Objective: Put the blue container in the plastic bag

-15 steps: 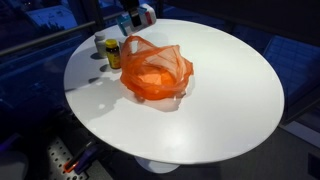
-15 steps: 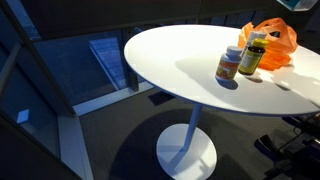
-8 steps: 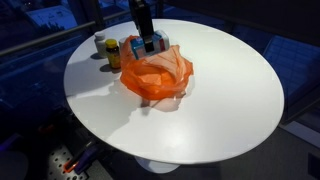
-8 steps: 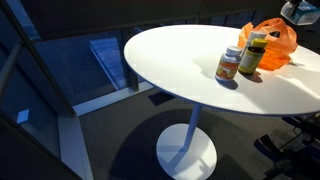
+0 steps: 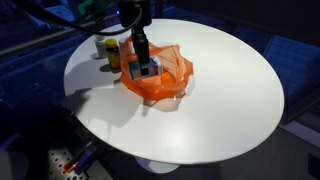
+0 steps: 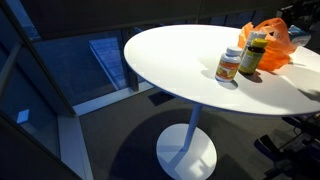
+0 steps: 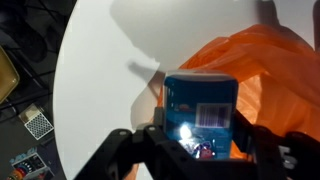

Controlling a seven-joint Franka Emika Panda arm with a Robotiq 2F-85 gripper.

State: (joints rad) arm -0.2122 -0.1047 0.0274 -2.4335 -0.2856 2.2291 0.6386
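The blue container goes to the right in the wrist view with my gripper next, over the bag's opening [image 7: 262,95]. My gripper then releases the blue container [image 7: 200,108] inside.
My gripper [image 5: 141,68] is shut on the blue container [image 7: 200,108], a box with a barcode label, and holds it low over the open orange plastic bag [image 5: 163,76]. In the wrist view the container sits between both fingers [image 7: 197,138] with the orange bag [image 7: 270,70] behind and beside it. In an exterior view the bag [image 6: 268,38] shows at the far right of the table, with the arm partly cut off by the frame edge.
Three bottles stand beside the bag on the round white table [image 5: 220,100]: a yellow-labelled one [image 5: 112,52] and two white-capped ones, also seen in an exterior view [image 6: 251,54] [image 6: 230,64]. The table edge is close to the bag.
The gripper has come down from above the table's far edge with the blue container, and now holds it at the bag's mouth.
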